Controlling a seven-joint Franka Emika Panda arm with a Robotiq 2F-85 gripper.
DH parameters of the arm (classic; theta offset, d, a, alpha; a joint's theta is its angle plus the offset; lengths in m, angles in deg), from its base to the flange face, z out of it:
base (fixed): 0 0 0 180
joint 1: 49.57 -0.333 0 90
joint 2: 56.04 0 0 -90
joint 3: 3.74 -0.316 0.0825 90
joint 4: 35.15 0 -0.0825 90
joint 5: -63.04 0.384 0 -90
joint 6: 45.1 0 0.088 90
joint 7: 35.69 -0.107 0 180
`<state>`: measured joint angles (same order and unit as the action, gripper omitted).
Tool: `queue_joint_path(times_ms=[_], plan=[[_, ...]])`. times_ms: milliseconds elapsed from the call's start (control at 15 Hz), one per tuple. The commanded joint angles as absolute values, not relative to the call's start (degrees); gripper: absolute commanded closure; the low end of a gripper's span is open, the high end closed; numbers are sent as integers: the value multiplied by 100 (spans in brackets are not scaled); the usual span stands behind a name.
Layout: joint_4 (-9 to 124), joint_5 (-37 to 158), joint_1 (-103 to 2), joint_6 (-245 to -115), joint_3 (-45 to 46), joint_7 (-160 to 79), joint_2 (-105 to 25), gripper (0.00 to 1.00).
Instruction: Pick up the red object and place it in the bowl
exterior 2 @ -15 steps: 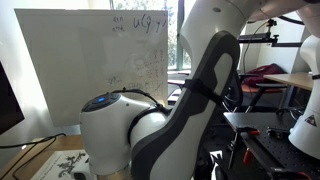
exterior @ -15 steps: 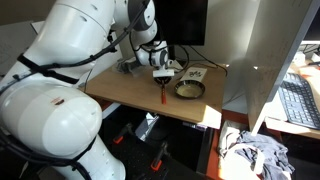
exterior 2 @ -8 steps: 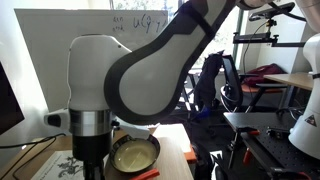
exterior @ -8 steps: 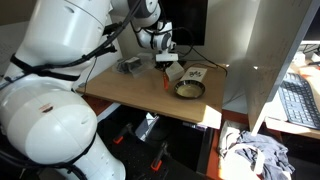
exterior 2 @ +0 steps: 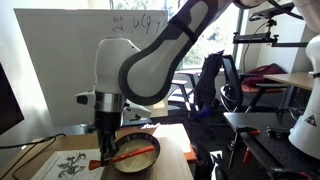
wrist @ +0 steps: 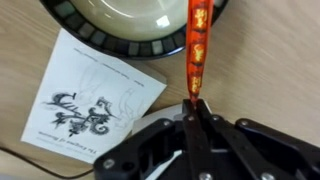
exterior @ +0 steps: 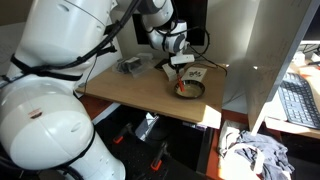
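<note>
The red stick's held end still hangs outside the bowl's dark rim. My gripper should move lower next, farther toward the bowl's middle (exterior: 189, 89), and release the stick.
My gripper (wrist: 192, 105) is shut on one end of the red object (wrist: 196, 45), a thin red stick with yellow marks. The stick reaches out from the jaws and its far end lies over the rim of the bowl (wrist: 90, 35), round with a dark rim band and pale inside. In an exterior view the gripper (exterior: 181, 68) hangs higher than the bowl (exterior: 190, 90), just outside its rim, with the stick (exterior: 181, 86) reaching over the bowl's edge. In the other exterior view the stick (exterior 2: 128, 155) lies slanted across the bowl (exterior 2: 140, 152) below the gripper (exterior 2: 105, 140).
A white paper sheet with a dark drawing (wrist: 95, 95) lies on the wooden table (exterior: 130, 92) beside the bowl. A grey object (exterior: 128, 65) sits at the table's back. A dark monitor (exterior: 185, 20) stands behind. The table's front edge is close to the bowl.
The arm has moved across the table with the red stick in the jaws, to just outside the bowl's rim, and has come higher.
</note>
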<state>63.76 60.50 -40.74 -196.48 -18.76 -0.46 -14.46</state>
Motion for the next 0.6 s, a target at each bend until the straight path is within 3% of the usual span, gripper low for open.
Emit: queue_joint_path(times_ms=[0, 267, 333, 400, 533], plan=[[6474, 6120, -3851, -19987, -1936, 175, -1371, 98], [6525, 6008, -3769, -20280, -1826, 54, -1285, 96], [6561, 5965, -3766, -20350, -1782, 23, -1281, 69], [6606, 5946, -3752, -20376, -1753, 3, -1292, 67], [6743, 5879, -3759, -20430, -1666, -38, -1380, 53]])
